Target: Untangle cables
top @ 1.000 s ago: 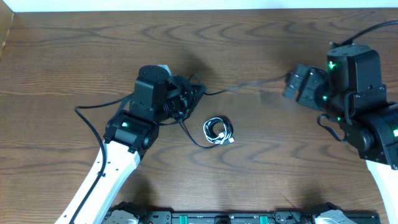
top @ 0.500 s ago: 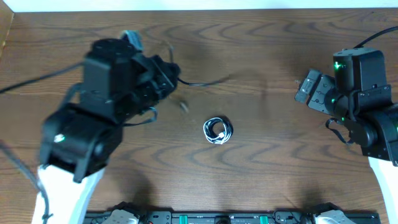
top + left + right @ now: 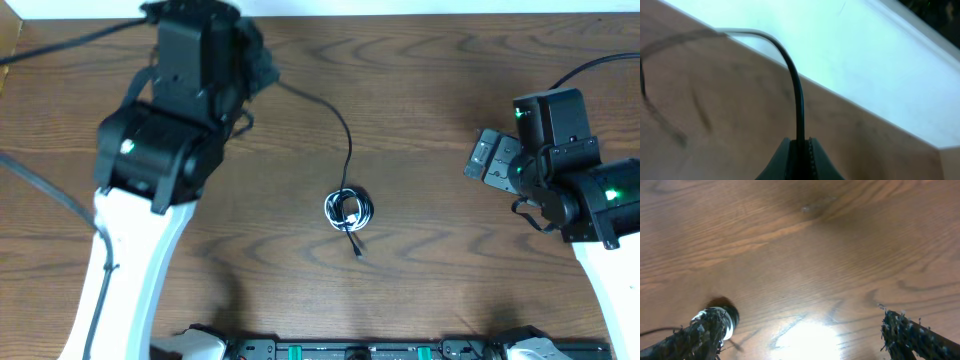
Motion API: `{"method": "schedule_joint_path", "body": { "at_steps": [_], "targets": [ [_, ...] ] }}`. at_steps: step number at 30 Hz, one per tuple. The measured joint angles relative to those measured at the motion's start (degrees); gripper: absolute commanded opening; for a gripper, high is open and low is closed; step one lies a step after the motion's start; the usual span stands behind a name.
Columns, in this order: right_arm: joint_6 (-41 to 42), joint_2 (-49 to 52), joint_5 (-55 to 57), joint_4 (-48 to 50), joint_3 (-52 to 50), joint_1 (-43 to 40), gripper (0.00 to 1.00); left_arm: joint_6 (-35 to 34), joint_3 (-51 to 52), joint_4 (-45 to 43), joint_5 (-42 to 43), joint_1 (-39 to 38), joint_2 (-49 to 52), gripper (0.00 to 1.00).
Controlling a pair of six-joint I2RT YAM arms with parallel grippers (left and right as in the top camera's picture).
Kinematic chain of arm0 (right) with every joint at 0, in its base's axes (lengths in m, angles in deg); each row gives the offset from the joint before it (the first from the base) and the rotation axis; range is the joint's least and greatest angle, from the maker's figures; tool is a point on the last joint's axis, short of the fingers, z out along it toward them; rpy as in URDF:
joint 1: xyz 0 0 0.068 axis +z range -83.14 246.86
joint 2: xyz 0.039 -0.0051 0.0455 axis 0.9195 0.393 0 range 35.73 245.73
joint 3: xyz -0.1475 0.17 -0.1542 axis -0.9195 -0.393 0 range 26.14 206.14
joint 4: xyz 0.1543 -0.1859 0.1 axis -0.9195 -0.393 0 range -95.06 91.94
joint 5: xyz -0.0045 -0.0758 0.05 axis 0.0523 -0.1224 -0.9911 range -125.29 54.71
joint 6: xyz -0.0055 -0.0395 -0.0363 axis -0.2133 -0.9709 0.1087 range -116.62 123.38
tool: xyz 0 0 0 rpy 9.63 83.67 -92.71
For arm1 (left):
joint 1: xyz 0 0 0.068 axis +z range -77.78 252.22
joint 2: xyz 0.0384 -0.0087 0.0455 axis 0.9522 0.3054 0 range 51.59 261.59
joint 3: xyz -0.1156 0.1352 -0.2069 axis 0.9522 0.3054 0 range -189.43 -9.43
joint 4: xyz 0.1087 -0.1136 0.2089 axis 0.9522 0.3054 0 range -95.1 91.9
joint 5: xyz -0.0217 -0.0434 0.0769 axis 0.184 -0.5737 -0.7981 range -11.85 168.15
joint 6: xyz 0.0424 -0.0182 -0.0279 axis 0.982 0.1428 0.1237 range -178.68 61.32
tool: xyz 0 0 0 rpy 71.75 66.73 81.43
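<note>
I should raise my left gripper up and outward next, then bring it down over bare wood to the left in the overhead view, because the end of the black cable still crosses the bundle (image 3: 348, 209).
My left gripper (image 3: 262, 68) is raised high at the back left and shut on a thin black cable (image 3: 347, 135). In the left wrist view the jaws (image 3: 801, 150) pinch this black cable (image 3: 798, 100), which rises and bends away to the left. From the gripper the cord curves down to a small bundle (image 3: 348, 209) of white and black cable at the table's middle, and its loose end (image 3: 357, 250) lies just nearer me. My right gripper (image 3: 488, 160) (image 3: 805, 335) hovers open at the right, with only bare wood between its fingers.
The wooden table (image 3: 450, 80) ends at a pale strip along the back (image 3: 400, 8). A small round black-and-white piece (image 3: 724, 320) shows by the right gripper's left finger; what it is I cannot tell. The arms' bases (image 3: 350, 350) line the front edge.
The left arm rose and swung to the back left with the black cable. The cable's far end has left the right side and now trails past the bundle. The right gripper shifted slightly.
</note>
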Motion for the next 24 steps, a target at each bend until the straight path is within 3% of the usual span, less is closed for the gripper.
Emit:
{"method": "schedule_joint_path", "body": {
  "at_steps": [7, 12, 18, 24],
  "targets": [
    [0.0, 0.0, -2.0, 0.4, -0.1, 0.0, 0.99, -6.1, 0.0, -17.9, 0.7, 0.9, 2.6, 0.07],
    [0.0, 0.0, -2.4, 0.4, -0.1, 0.0, 0.99, -14.9, 0.0, -26.8, 8.8, 5.0, 2.3, 0.07],
    [0.0, 0.0, -2.4, 0.4, -0.1, 0.0, 0.99, -21.4, 0.0, -25.9, 15.0, 8.7, 2.3, 0.07],
    [0.0, 0.0, -2.7, 0.5, -0.1, 0.0, 0.99, -22.3, 0.0, -21.6, 15.3, 11.4, 5.0, 0.08]
  ]
}}
